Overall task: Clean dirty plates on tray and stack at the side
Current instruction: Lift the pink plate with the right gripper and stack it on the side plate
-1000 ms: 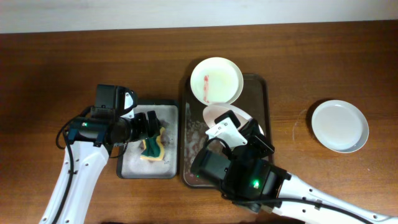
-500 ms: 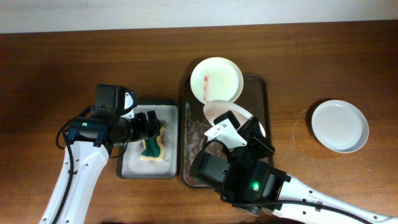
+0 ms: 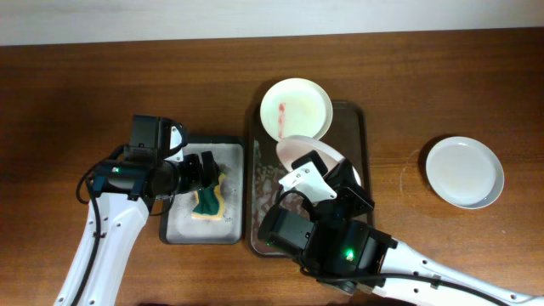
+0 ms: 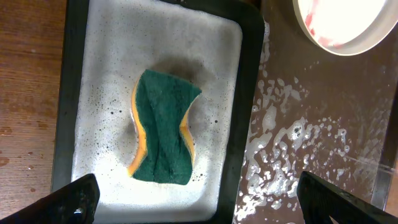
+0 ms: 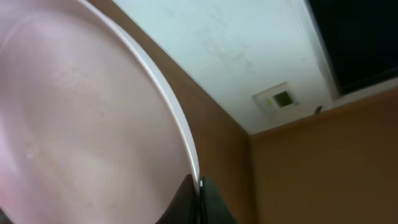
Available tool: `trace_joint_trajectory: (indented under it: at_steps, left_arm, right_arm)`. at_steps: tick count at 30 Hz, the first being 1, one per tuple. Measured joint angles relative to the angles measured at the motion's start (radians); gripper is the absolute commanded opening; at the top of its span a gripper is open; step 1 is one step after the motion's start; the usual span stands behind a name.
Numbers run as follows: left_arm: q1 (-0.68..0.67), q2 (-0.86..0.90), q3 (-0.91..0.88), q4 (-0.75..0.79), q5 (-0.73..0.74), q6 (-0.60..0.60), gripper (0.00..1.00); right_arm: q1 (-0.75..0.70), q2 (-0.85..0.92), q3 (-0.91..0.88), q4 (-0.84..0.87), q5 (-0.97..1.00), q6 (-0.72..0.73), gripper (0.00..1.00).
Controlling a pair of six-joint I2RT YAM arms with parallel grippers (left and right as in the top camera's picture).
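The clean white plate point(image 3: 464, 172) already sits aside, so next my right gripper will carry the pinkish plate point(image 3: 296, 150) off the tray, level it down onto that and release its rim.
A white plate with a red smear point(image 3: 295, 110) lies at the far end of the dark brown tray point(image 3: 364, 140); it also shows in the left wrist view point(image 4: 342, 25). My right gripper point(image 3: 323, 170) is shut on the rim of a pinkish plate point(image 3: 296, 150) and holds it tilted above the tray. In the right wrist view the fingers point(image 5: 198, 199) pinch that plate's edge point(image 5: 74, 124). A clean white plate point(image 3: 464, 172) sits on the table at the right. My left gripper point(image 3: 200, 170) is open and empty above the sponge point(image 4: 163, 127).
A green and yellow sponge point(image 3: 208, 201) lies in the black-rimmed sponge tray point(image 3: 183, 228), left of the brown tray. Soapy foam patches cover the brown tray's floor point(image 4: 298, 137). The wooden table edge runs along the back.
The pinkish plate in my right gripper has risen and tilted a little further toward the smeared plate. The left arm has not moved.
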Motion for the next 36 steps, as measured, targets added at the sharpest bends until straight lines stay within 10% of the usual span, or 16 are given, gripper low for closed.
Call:
trace_joint_trajectory:
  at_steps: [5, 13, 21, 23, 26, 36]
  left_arm:
    - [0.0, 0.0, 0.0, -0.001, 0.0, 0.0, 1.0]
    - [0.0, 0.0, 0.0, -0.001, -0.004, 0.0, 1.0]
    - [0.0, 0.0, 0.001, -0.001, -0.007, 0.0, 1.0]
    - [0.0, 0.0, 0.001, -0.002, -0.007, 0.0, 1.0]
    - [0.0, 0.0, 0.001, -0.002, -0.007, 0.0, 1.0]
    - [0.0, 0.0, 0.002, -0.002, -0.007, 0.0, 1.0]
  right_arm:
    - [-0.132, 0.0, 0.004, 0.006, -0.304, 0.096, 0.04]
    - [-1.099, 0.004, 0.127, -0.003, -1.229, 0.043, 0.04]
    - [-1.773, 0.189, 0.137, 0.05, -1.388, 0.105, 0.04]
    - [-1.862, 0.274, 0.137, 0.06, -1.395, 0.126, 0.07]
    - [-1.908, 0.373, 0.136, 0.034, -1.396, 0.143, 0.49]
    - [-1.603, 0.298, 0.15, 0.13, -1.519, -0.01, 0.57]
